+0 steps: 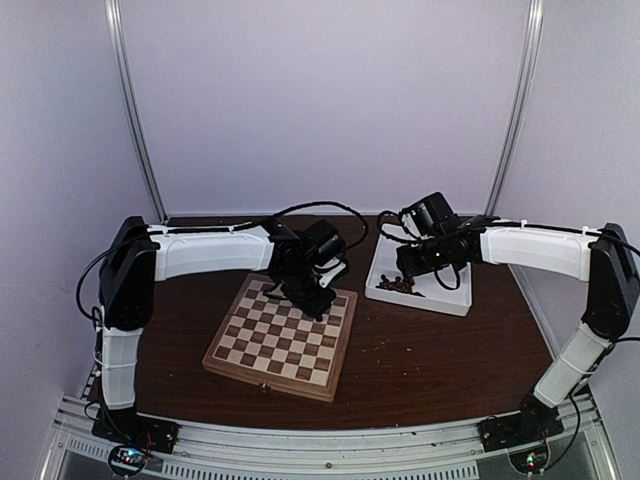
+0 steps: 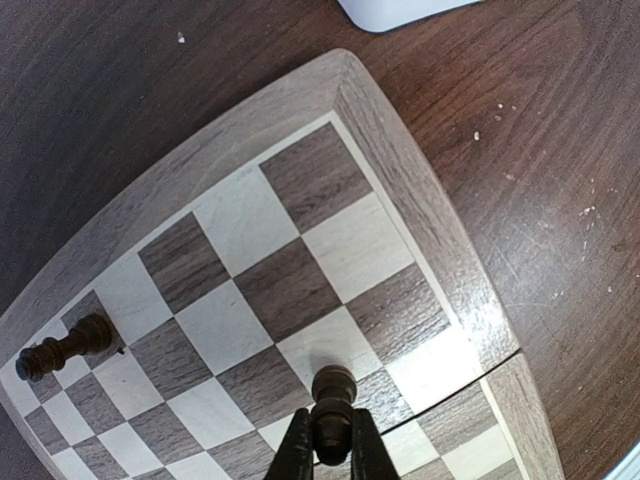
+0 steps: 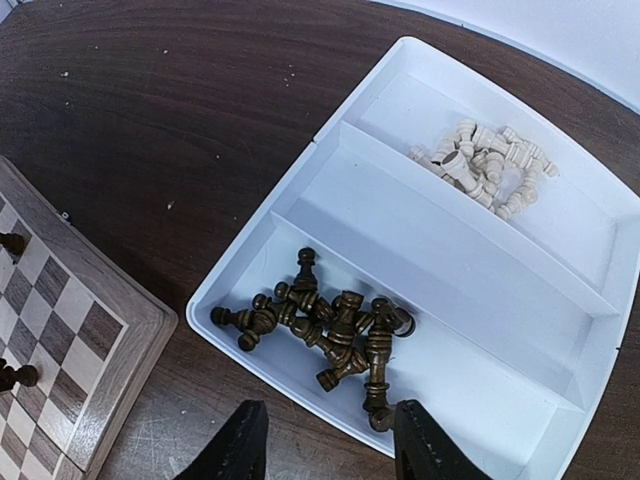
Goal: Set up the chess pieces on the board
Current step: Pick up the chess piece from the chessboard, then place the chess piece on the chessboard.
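Note:
Next, my left gripper moves outward and left in the top view onto the board's far-row square past the standing chess piece. It releases there, because that square is empty.
The board [image 1: 282, 338] lies on the table left of centre; its far corner shows in the left wrist view [image 2: 300, 250]. My left gripper [image 2: 331, 440] is shut on a dark brown chess piece [image 2: 333, 400], held upright over squares near the board's right edge. Another dark piece [image 2: 62, 347] stands on the board at the left. My right gripper [image 3: 325, 440] is open and empty, above the white tray [image 3: 330, 150]. A heap of dark pieces [image 3: 330, 330] fills the tray's near compartment; pale cream pieces [image 3: 485, 165] lie in the far one.
The white tray [image 1: 437, 297] stands to the right of the board on the dark brown table. The tray's middle compartment is bare. White walls and two metal posts enclose the back. The board's corner [image 3: 60, 330] shows at the left of the right wrist view.

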You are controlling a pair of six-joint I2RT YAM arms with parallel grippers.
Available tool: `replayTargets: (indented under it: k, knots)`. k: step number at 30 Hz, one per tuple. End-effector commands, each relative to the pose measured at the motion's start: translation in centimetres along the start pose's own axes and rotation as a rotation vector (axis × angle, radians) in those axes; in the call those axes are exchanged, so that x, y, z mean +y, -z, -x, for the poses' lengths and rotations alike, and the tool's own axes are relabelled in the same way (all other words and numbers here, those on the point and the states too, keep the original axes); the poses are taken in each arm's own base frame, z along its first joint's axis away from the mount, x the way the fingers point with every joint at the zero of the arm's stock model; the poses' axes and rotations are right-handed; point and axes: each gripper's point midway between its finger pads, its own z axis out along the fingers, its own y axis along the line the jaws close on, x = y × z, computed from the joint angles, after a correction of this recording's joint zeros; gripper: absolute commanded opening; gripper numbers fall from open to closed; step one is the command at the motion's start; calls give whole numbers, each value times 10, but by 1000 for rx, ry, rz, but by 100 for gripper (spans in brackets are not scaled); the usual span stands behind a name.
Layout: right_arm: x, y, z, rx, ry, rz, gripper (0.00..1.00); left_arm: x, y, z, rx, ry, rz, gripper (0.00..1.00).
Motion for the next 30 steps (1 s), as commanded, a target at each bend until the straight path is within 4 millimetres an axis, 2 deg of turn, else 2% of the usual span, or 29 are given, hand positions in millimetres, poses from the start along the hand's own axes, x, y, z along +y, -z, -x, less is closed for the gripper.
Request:
replayTargets:
  k: [1,8,14,19,24,30]
  knots:
    - [-3,6,4,-25,-23,8,46,6,33,15,-67,9,39,4]
    - [-1,3,5,-23,-26,19,46,38,64,21,-120,25,195,1]
    - [0,1,3,-15,-25,24,45,67,82,23,-139,48,289,1]
    - [0,2,4,-15,-19,21,45,100,93,23,-143,89,356,2]
    - [-1,3,5,-15,-14,17,45,127,96,21,-141,147,358,2]
    - [-2,4,6,-17,-11,11,45,148,85,21,-135,190,339,2]
